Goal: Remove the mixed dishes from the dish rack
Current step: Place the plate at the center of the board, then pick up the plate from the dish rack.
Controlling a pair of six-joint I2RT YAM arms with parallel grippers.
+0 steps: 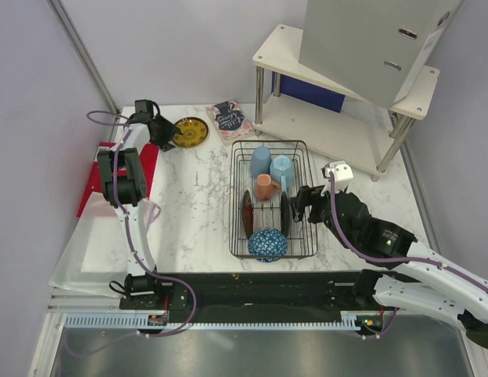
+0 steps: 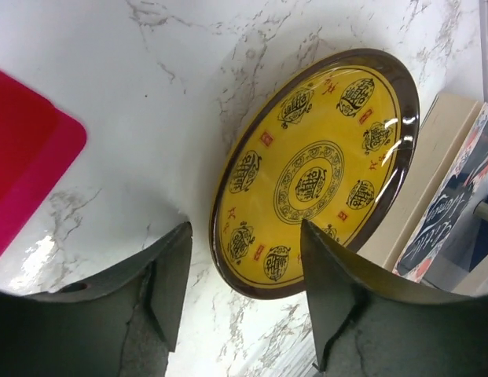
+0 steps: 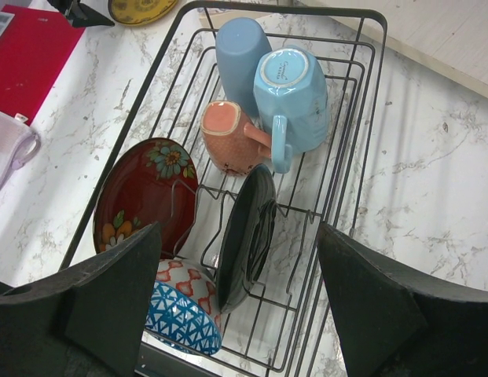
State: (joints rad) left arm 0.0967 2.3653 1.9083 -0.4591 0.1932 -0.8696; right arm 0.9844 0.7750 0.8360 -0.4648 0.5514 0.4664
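Observation:
The black plate stands upright in the rack (image 1: 232,196), so the robot will next move its right gripper down and to the left in the top view, with its open fingers on both sides of the black plate's upper rim (image 1: 285,210).
The black wire dish rack (image 1: 232,196) (image 3: 369,47) stands mid-table. It holds two light-blue cups (image 1: 261,161) (image 3: 295,94), a salmon-pink mug (image 1: 266,187) (image 3: 232,137), a dark red flowered plate (image 1: 247,212) (image 3: 145,192), an upright black plate (image 1: 284,212) (image 3: 247,236) and a blue-and-white patterned bowl (image 1: 267,244) (image 3: 181,314). My right gripper (image 1: 295,206) (image 3: 240,290) hangs open above the rack's right side, over the black plate. A yellow plate (image 1: 190,131) (image 2: 314,173) lies flat on the marble at the back left. My left gripper (image 1: 161,129) (image 2: 244,290) is open at its near rim, gripping nothing.
A red board (image 1: 98,177) (image 2: 23,157) lies beneath the left arm. A patterned booklet (image 1: 228,119) sits right of the yellow plate. The white two-tier shelf (image 1: 338,118) stands behind the rack on the right. A translucent tray (image 1: 86,251) is at the front left.

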